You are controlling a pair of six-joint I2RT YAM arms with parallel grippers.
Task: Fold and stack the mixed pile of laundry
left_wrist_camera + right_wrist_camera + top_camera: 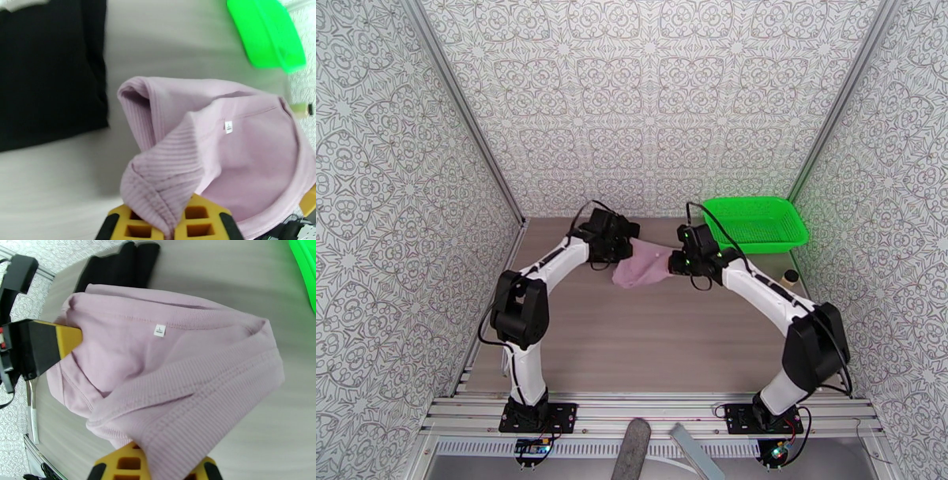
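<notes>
My left gripper carries the pink shirt away from my base over the black garment (47,71) next, then lowers and releases it.
The dusty pink shirt (644,265) hangs stretched between both grippers above the table's far middle. My left gripper (622,243) is shut on one ribbed edge of the pink shirt (237,158); its yellow fingers (138,227) pinch the fabric at the bottom of the left wrist view. My right gripper (682,259) is shut on the opposite ribbed edge of the pink shirt (166,370), with its fingers (122,465) low in its own view. The black garment (47,71) lies flat on the table beyond the shirt, and the black garment (118,267) shows again in the right wrist view.
A bright green mesh basket (754,223) stands at the back right corner. A small capped jar (790,276) sits by the right wall. Patterned walls enclose the table (648,347) on three sides; bare wood lies between the arms and the near edge.
</notes>
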